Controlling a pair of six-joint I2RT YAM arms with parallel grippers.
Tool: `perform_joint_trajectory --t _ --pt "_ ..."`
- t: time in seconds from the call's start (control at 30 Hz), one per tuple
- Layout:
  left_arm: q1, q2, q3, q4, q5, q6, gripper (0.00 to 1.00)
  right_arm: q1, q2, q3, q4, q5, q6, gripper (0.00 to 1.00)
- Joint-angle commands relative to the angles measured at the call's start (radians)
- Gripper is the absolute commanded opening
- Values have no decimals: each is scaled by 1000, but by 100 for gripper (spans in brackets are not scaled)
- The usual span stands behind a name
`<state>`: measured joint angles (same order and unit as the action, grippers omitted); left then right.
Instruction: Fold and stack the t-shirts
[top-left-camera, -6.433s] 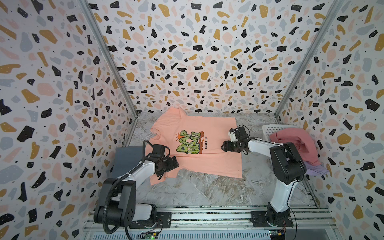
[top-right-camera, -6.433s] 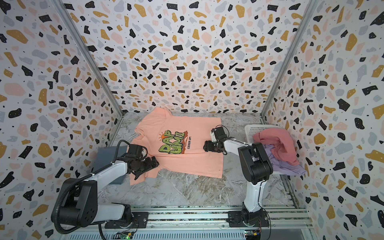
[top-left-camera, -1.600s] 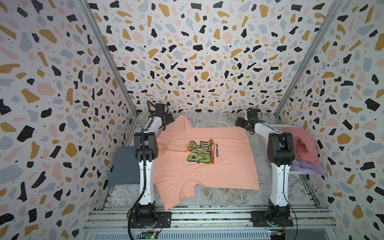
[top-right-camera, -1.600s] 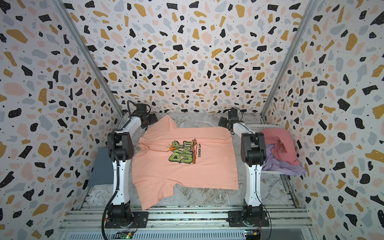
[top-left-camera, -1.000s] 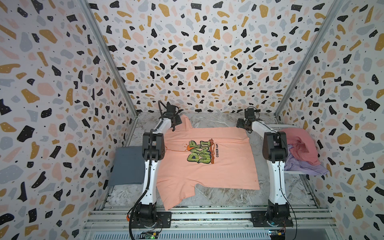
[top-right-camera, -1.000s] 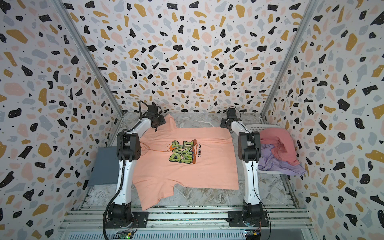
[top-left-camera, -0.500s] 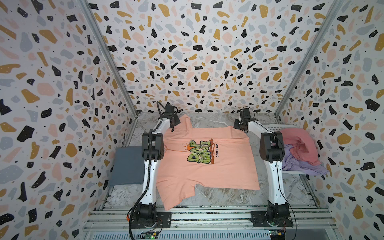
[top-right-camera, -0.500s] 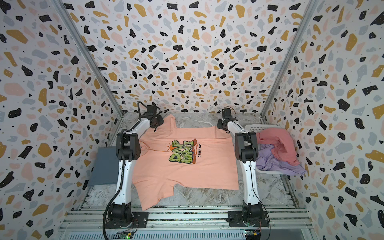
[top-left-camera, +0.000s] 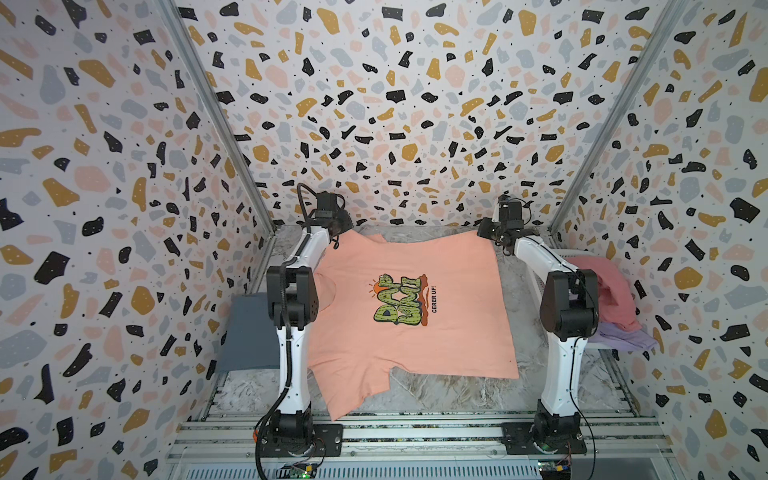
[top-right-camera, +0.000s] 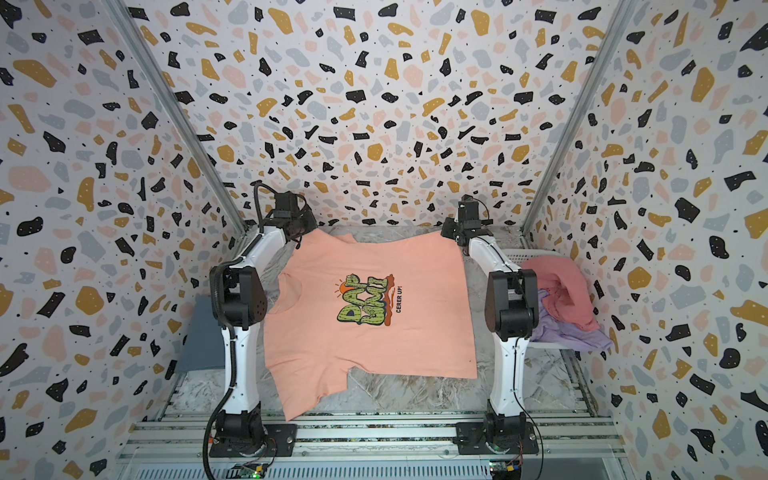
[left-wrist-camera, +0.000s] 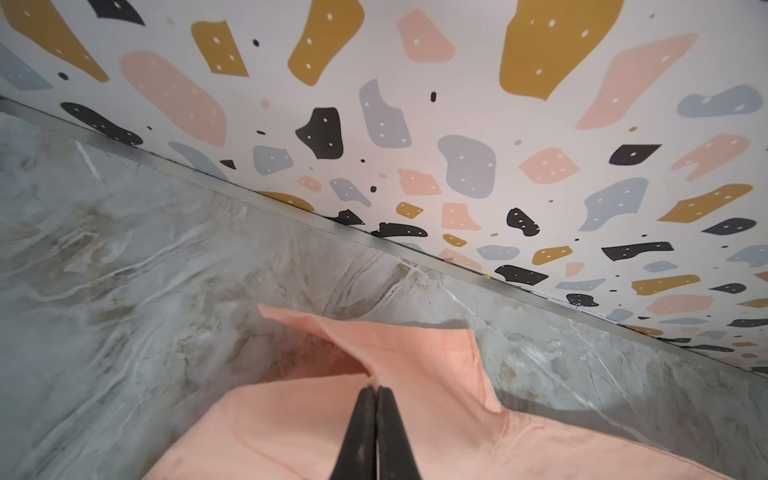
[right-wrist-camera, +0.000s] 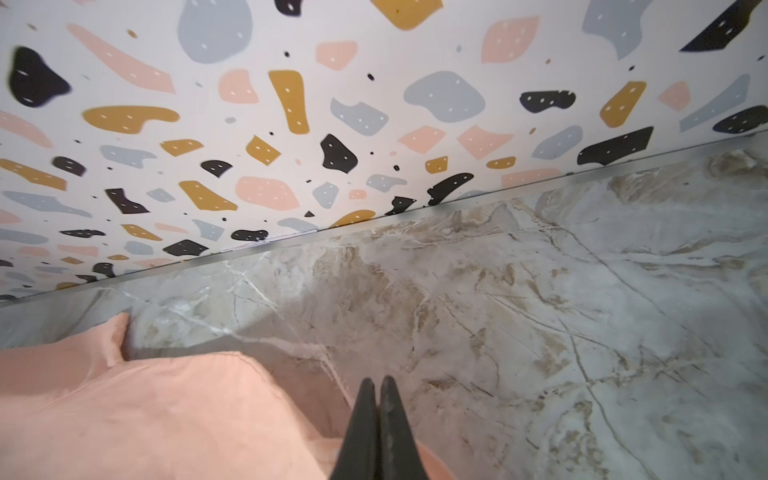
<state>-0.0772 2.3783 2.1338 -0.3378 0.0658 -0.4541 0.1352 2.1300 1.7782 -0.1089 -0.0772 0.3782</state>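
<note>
The shirt's hem corner goes back and down onto the shirt's hem edge (top-left-camera: 498, 289) beside the lettering next. My right gripper releases it there, with the shirt's far edge held at both ends.
A peach-orange t-shirt (top-left-camera: 415, 353) (top-right-camera: 374, 353) with a green graffiti print lies spread face up across the table in both top views. At its far left corner, my left gripper (top-left-camera: 337, 237) (top-right-camera: 302, 237) (left-wrist-camera: 376, 388) is shut, pinching a fold of the sleeve cloth (left-wrist-camera: 415, 415). At the far right corner, my right gripper (top-left-camera: 484, 233) (top-right-camera: 451, 235) (right-wrist-camera: 377, 380) is shut on the hem corner (right-wrist-camera: 145, 415), which rises off the table toward it. A folded slate-grey t-shirt (top-left-camera: 249, 332) lies at the left.
A white basket (top-right-camera: 515, 255) at the right holds a crumpled dusty-rose t-shirt (top-left-camera: 611, 291) over a lavender one (top-left-camera: 623, 338). The patterned back wall (left-wrist-camera: 457, 124) stands just behind both grippers. Both arms' upright links flank the peach shirt.
Both grippers have shut on the peach shirt's far corners within the last second. The right gripper moved up, and the far edge now lifts a little.
</note>
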Motion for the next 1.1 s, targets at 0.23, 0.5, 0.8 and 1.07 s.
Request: perform_joint_trajectory --t 0.23,0.5,0.8,1.07 --pt "31 -141 -120 61 -32 26 0 -34 -55 -44 62 -13 -7 0" --pt "65 -212 -177 66 -41 33 0 -49 -54 -26 68 -22 -42 0" --pt "100 -606 -693 89 -168 43 0 -55 -401 -490 84 77 -84 0" --pt "103 -858 -994 136 -257 -36 72 -109 -584 -701 65 154 -18 99"
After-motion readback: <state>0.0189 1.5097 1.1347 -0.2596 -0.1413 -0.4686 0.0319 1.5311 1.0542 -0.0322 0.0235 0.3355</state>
